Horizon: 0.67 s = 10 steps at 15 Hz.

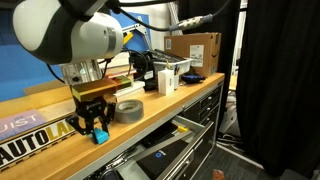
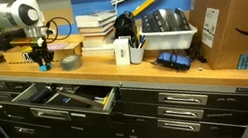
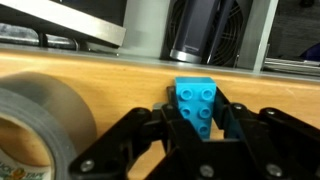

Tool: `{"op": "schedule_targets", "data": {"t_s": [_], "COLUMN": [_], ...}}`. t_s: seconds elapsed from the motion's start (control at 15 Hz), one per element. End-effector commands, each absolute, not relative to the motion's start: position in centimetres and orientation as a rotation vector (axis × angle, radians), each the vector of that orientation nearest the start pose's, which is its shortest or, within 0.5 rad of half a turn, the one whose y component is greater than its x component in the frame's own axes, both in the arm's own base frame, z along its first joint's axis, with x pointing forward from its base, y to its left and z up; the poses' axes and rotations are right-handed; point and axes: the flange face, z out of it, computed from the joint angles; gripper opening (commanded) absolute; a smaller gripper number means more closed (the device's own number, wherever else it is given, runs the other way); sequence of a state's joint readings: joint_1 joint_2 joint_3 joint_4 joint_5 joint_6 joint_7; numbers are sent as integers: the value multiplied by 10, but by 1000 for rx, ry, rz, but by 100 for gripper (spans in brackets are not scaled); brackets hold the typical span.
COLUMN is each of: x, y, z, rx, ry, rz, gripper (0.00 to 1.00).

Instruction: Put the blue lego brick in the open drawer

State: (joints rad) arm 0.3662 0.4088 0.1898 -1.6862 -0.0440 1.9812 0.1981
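The brick [image 1: 100,135] goes across the bench's front edge in my gripper next. My gripper releases it over the open drawer's dark inside, past that edge.
The blue lego brick [image 3: 196,98] sits between my gripper's [image 3: 199,112] two black fingers, which press on its sides. In both exterior views the gripper [image 1: 93,122] [image 2: 41,58] points straight down over the wooden bench top, with the brick [image 1: 100,135] [image 2: 43,66] at its tips, at or just above the wood. The open drawer [image 2: 64,98] [image 1: 168,152] is pulled out below the bench's front edge, under and a little beside the gripper. It has a dark inside with flat items in it.
A grey tape roll [image 1: 128,110] [image 2: 70,61] [image 3: 40,120] lies right beside the gripper. Further along the bench are stacked books [image 2: 97,29], a white bin [image 2: 167,37], a cardboard box [image 2: 228,23] and a black bottle [image 3: 200,30]. Shut drawer fronts [image 2: 185,99] fill the cabinet.
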Motion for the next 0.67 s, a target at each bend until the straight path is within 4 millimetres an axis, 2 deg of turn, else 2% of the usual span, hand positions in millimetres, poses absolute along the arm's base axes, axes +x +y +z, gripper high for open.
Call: {"op": "schedule_targets", "data": {"t_s": [0.0, 0.27, 0.47, 0.6], "x": [522, 503, 497, 498], "y": [299, 245, 200, 177], "z": [363, 354, 344, 334], "rx": [-3135, -3179, -3178, -3171], "ry": [-462, -261, -142, -98], "rz": [217, 262, 292, 319], "gripper": [15, 15, 16, 17]}}
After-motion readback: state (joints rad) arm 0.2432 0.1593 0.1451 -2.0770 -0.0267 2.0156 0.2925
